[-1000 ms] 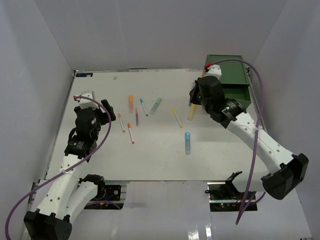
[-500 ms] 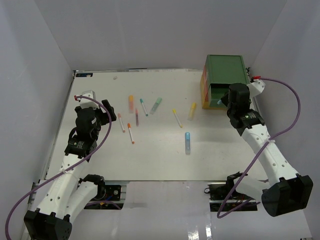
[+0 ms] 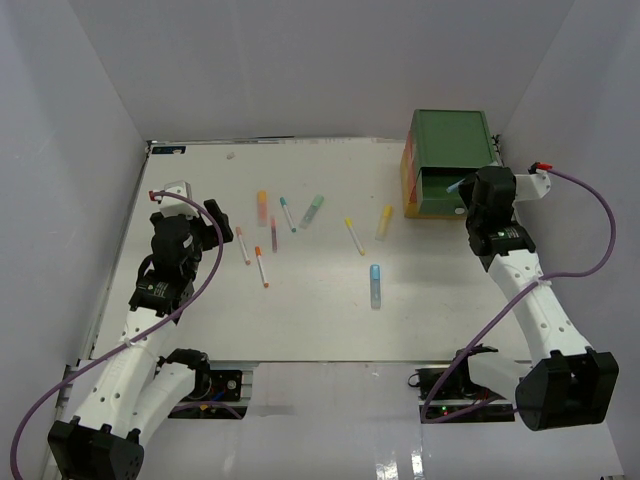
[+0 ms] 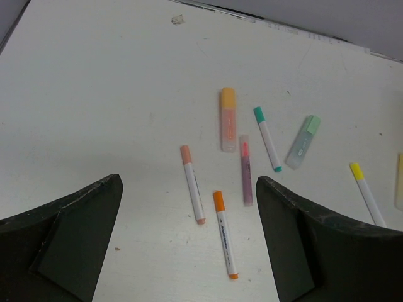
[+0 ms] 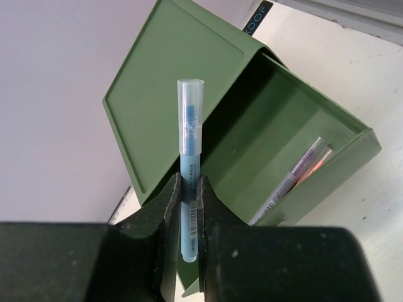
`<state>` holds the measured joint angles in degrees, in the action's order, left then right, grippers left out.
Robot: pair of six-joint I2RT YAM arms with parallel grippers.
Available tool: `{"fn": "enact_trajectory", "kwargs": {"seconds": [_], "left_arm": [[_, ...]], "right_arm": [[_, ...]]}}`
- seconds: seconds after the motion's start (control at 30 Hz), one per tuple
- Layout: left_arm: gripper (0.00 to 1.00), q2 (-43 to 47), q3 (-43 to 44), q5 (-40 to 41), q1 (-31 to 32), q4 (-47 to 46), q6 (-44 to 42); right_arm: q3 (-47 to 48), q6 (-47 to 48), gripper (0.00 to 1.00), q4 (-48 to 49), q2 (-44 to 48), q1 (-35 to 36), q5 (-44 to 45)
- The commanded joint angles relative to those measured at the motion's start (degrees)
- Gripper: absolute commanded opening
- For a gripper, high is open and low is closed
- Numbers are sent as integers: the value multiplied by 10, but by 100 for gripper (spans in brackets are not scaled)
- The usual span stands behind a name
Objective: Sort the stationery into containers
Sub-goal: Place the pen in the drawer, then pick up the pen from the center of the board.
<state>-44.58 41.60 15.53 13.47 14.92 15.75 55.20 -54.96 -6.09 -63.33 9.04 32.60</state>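
Bare table is on either side of the purple pen's body (image 3: 274, 238) (image 4: 247, 177), so the robot will bring its left gripper to the right in the top view, then down to close around it.
My right gripper (image 5: 189, 184) is shut on a light-blue pen (image 5: 189, 145), which points out over the pulled-out green drawer (image 5: 286, 119) of the containers (image 3: 450, 145). Two pens (image 5: 296, 176) lie in that drawer. In the top view the right gripper (image 3: 463, 189) sits at the drawer's right end. My left gripper (image 4: 187, 211) hangs open above the table's left part, over an orange pen (image 4: 224, 234), a peach pen (image 4: 192, 192) and a purple pen (image 4: 245, 171). An orange highlighter (image 4: 227, 119), teal pen (image 4: 267, 138) and green highlighter (image 4: 302, 141) lie further off.
More stationery lies mid-table: a yellow pen (image 3: 355, 236), a yellow highlighter (image 3: 384, 221) and a blue highlighter (image 3: 375, 285). The containers stand in the back right corner against the white walls. Orange-red and yellow edges (image 3: 406, 185) show below the green drawer.
My right arm has swung from the drawer's left side round to its right end, with the blue pen still in its grip. The left arm has not moved.
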Motion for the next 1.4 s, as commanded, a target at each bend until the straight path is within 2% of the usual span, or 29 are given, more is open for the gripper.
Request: {"fn": "enact_trajectory", "kwargs": {"seconds": [0.0,0.13,0.33,0.47,0.57,0.6,0.67,0.7,0.73,0.83,0.93,1.17,1.37], "left_arm": [[98,1,-2,-11,2,-2,2],[98,-2,-3,-15,3,-3,3],[98,-6,-2,-20,2,-2,3],[98,-19,-2,-37,2,-3,3],[98,-32,-1,-55,3,-2,4],[98,-37,-2,-68,2,-4,6],[98,-53,2,-92,3,-9,9],[98,-80,8,-105,2,-5,13],[98,-95,16,-130,2,-1,18],[98,-161,52,-179,2,28,39],[98,-235,100,-193,2,67,56],[98,-372,192,-220,5,118,102],[98,-459,240,-167,29,140,118]], "right_arm": [[2,-33,11,40,-10,-6,-1],[0,-36,25,41,-23,-8,-16],[-10,-28,40,44,-26,-9,-36],[-9,10,50,46,-10,-9,-49],[-1,75,60,46,4,-9,-83],[1,130,64,45,9,-9,-116],[2,182,77,38,27,-9,-151],[-4,203,80,36,36,-9,-182],[-10,242,89,36,57,-9,-198],[-37,307,99,28,111,-9,-241],[-64,344,90,23,165,-9,-278],[-133,395,90,35,264,-9,-347],[-198,376,90,36,317,-9,-367]]}}
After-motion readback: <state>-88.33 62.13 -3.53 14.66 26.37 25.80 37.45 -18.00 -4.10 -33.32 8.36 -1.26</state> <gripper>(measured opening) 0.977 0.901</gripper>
